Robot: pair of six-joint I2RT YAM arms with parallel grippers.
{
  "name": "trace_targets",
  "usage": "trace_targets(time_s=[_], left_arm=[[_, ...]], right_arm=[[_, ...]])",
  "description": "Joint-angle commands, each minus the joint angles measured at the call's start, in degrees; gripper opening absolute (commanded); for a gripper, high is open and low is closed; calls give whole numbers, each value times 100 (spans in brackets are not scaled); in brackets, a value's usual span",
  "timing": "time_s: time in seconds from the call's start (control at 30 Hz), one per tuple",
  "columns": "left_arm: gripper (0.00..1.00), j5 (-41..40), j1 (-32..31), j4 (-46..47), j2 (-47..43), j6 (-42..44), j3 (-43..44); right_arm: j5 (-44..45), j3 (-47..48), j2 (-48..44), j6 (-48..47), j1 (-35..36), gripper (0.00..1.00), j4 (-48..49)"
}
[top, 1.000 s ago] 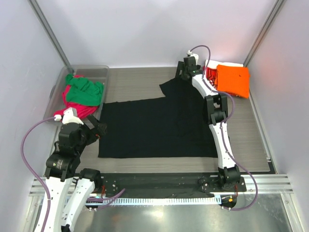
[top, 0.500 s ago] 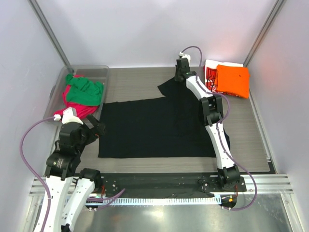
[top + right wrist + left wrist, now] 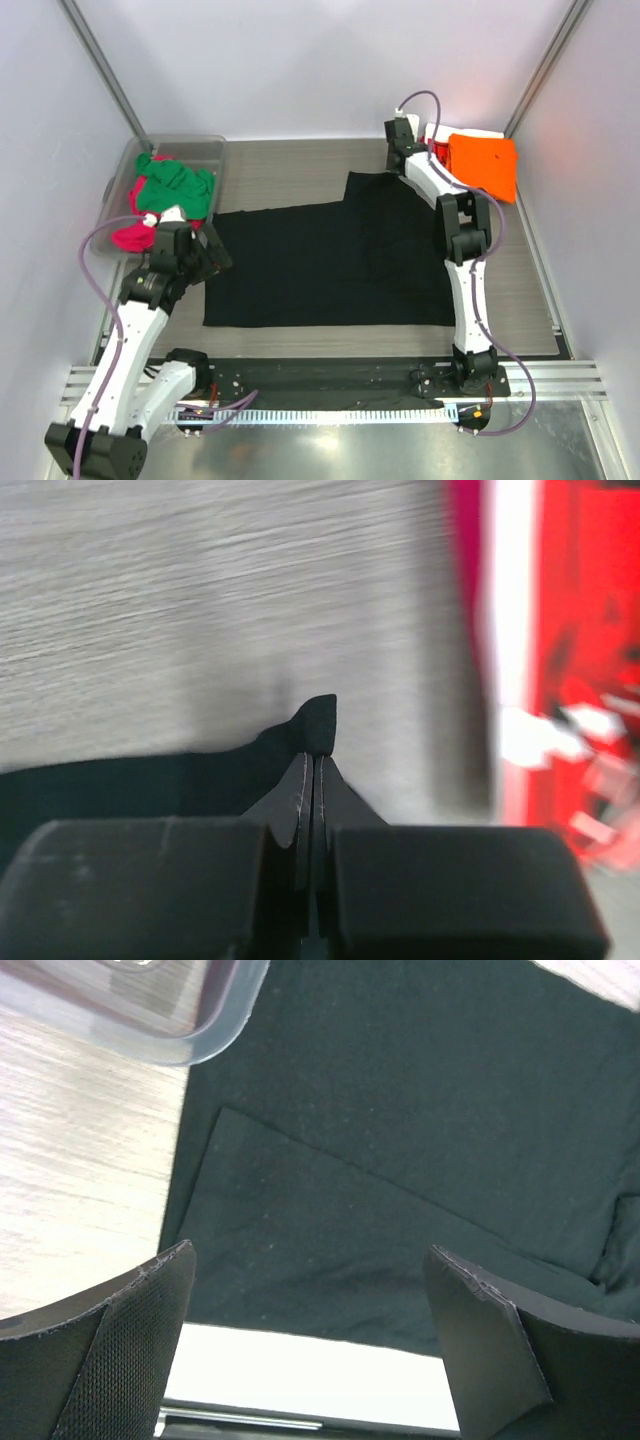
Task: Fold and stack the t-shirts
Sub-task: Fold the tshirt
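Note:
The shirt's far corner by the bin gets my left gripper next, reaching outward and down. It lies outward of the gripper, and the shirt's opposite corner is pinched.
A black t-shirt (image 3: 320, 262) lies spread flat across the middle of the table. My right gripper (image 3: 397, 166) reaches to its far right corner and is shut on a small tab of the black cloth (image 3: 318, 718), pinched between the fingertips (image 3: 300, 780). My left gripper (image 3: 212, 256) hovers open over the shirt's left edge (image 3: 300, 1250), with nothing between its fingers (image 3: 130, 1330). A folded orange t-shirt (image 3: 483, 165) lies on a red-and-white printed one (image 3: 437, 152) at the far right. A green t-shirt (image 3: 180, 190) and a magenta one (image 3: 130, 236) are heaped at the left.
The clear plastic bin (image 3: 190, 146) sits at the far left holding the green and magenta shirts; its corner (image 3: 190, 1030) is close to my left gripper. The red-and-white shirt (image 3: 580, 680) lies just right of my right gripper. Side walls enclose the table.
My right gripper has shut on the black shirt's far corner and drawn it to the right, straightening that flap. My left arm has reached forward to the shirt's left edge.

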Motion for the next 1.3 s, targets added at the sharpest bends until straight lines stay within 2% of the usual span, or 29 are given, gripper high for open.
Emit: trace_targets(time_s=[0.0,0.17,0.2,0.57,0.9,1.03,1.27], left_arm=[[95,247,-6,701,586,106,296],[92,476,-6,886,1957,70,1103],[91,511,-6,921,2402,62,1210],[88,336,-6,1001,4953,272,3064],[72,55,2,360,7483,167,5340],[68,-332,-6,140,8162,176,6148],[69,-772,20,8,8629,211,6659]], right_arm=[[581,-447,-1178,-2,-18,1,-46],[862,-1143,-2197,174,-105,2,-257],[828,-1327,-2304,227,-132,1,-336],[468,-2541,-3403,473,-773,1,-618],[20,-3200,-3913,412,-897,1,-618],[-165,-3403,-4132,438,-888,1,-609],[-508,-3596,-4379,544,-879,2,-530]])
